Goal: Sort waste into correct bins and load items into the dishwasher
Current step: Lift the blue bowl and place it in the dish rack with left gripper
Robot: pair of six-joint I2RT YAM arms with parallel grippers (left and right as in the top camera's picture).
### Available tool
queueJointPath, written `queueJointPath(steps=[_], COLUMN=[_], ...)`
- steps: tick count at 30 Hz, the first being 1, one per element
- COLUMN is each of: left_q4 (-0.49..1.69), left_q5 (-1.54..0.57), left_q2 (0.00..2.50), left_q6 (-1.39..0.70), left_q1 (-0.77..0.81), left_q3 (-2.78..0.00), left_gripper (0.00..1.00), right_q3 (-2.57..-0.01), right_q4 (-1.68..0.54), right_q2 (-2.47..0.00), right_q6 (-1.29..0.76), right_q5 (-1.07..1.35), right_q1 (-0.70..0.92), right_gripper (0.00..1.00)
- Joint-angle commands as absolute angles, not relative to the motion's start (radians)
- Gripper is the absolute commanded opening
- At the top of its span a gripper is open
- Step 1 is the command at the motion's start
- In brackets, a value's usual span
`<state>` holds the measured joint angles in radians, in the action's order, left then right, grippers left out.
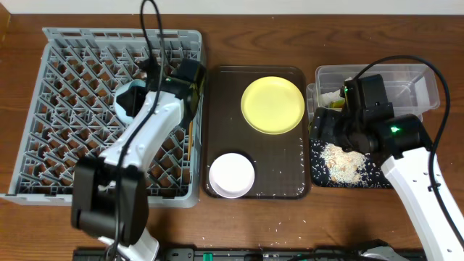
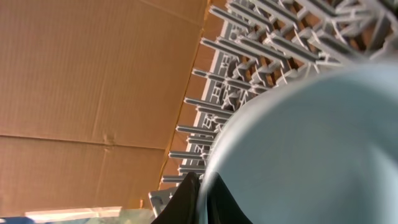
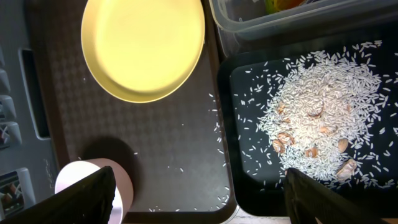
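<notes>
The light blue bowl needs to go down onto empty pegs before my left gripper opens.
My left gripper (image 1: 147, 93) is over the grey dish rack (image 1: 72, 65) and is shut on the rim of the light blue bowl (image 1: 129, 99). In the left wrist view the fingers (image 2: 204, 200) pinch the bowl's edge (image 2: 311, 143) above the rack pegs (image 2: 249, 81). My right gripper (image 3: 199, 205) is open and empty, above the border between the brown tray and the black tray (image 3: 249, 124), which holds a heap of rice (image 3: 323, 112). The yellow plate (image 1: 272, 105) (image 3: 143, 46) and the pinkish-white bowl (image 1: 232, 174) (image 3: 124, 183) sit on the brown tray. The snack wrapper (image 1: 336, 104) lies in the clear tub (image 1: 406, 80).
The dark brown serving tray (image 1: 290, 185) (image 3: 174, 137) lies between the rack and the bins, with a few loose rice grains (image 3: 219, 146) near its right edge. The clear tub's rim (image 3: 280, 22) is just behind the black tray. The small cup is out of view.
</notes>
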<state>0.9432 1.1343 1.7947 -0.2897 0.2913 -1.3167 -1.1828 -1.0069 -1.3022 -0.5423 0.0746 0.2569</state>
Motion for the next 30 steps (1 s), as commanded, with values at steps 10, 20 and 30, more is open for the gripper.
queueJointPath(steps=[10,20,30], left_q4=[1.012,1.028,1.050], left_q5=[1.264,1.182,1.309], left_q2=[1.850,1.850,1.850], left_q6=[-0.356,-0.380,-0.380], left_q1=[0.323,0.311,0.314], left_q3=[-1.310,-1.310,-1.306], left_gripper=[0.08,0.07,0.07], right_q3=[-1.188,-1.188,-1.188], right_q4=[-0.995,-0.982,-0.983], right_q2=[-1.304,-1.304,-1.304], right_q6=[-0.553,-0.553,-0.553], right_q5=[0.068,0.068,0.068], right_q1=[0.254,0.253,0.254], right_gripper=[0.85,0.86,0.86])
